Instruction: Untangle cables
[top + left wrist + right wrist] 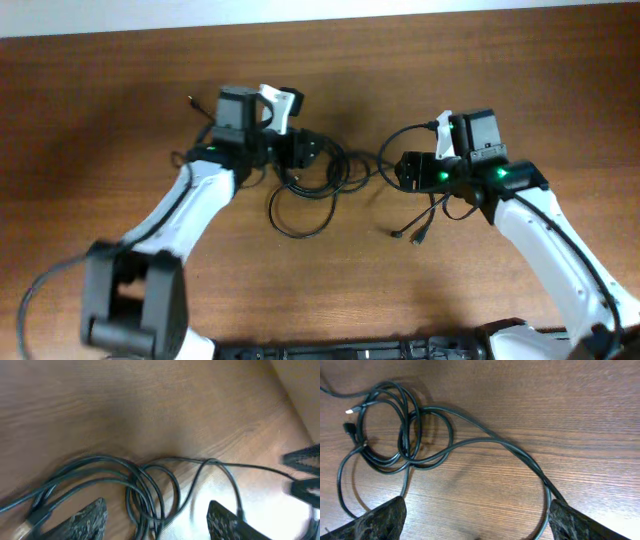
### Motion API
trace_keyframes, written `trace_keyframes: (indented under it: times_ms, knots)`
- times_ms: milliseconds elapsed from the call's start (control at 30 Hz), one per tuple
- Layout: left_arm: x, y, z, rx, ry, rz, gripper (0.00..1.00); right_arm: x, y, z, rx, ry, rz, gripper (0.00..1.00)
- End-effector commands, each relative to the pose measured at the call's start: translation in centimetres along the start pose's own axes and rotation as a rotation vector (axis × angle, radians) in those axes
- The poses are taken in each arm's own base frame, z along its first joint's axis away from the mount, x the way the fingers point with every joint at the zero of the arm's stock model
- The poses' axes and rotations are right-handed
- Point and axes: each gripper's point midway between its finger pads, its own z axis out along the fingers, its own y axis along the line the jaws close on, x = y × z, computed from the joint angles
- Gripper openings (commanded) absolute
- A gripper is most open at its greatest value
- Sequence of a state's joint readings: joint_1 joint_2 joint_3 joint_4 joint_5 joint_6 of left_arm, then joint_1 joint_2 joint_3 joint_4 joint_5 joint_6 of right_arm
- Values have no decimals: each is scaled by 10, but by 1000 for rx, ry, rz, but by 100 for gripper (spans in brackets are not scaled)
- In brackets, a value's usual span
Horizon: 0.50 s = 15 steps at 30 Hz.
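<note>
I need to lower my left gripper next, toward the right in the overhead view, onto the bunch of strands, as they run close together between its spread fingers.
The cables [312,178] are thin black cords lying in a tangled coil on the wooden table, with a loose loop [297,218] in front and plug ends [418,236] trailing to the right. My left gripper [306,150] is open right over the coil; in the left wrist view several strands [150,502] run between its spread fingers [157,522]. My right gripper [402,170] is open to the right of the coil. In the right wrist view the coil [395,435] lies ahead of the fingers [477,522], with a whitish plug [351,410], and one strand [542,485] passes beside the right finger.
The brown wooden table [120,110] runs to a pale far edge [400,12] at the top of the overhead view. Each arm's own thicker black wire [30,300] hangs near its base at the front.
</note>
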<state>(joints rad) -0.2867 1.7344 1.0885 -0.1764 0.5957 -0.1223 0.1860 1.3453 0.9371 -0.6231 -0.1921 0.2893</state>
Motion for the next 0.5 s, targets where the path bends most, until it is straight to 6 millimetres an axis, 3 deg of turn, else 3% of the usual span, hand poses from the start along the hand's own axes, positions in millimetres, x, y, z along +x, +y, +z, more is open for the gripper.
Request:
trace_keyframes:
  times_ms: [0, 267, 467]
  knots:
    - [16, -1, 35, 33, 42, -7, 65, -9, -1, -23, 33, -68, -8, 90]
    - [48, 16, 81, -114, 98, -16, 68, -7, 2, -44, 27, -101, -13, 90]
    - [55, 24, 90, -291, 86, -36, 68, -3, 0, -44, 33, -86, -10, 90]
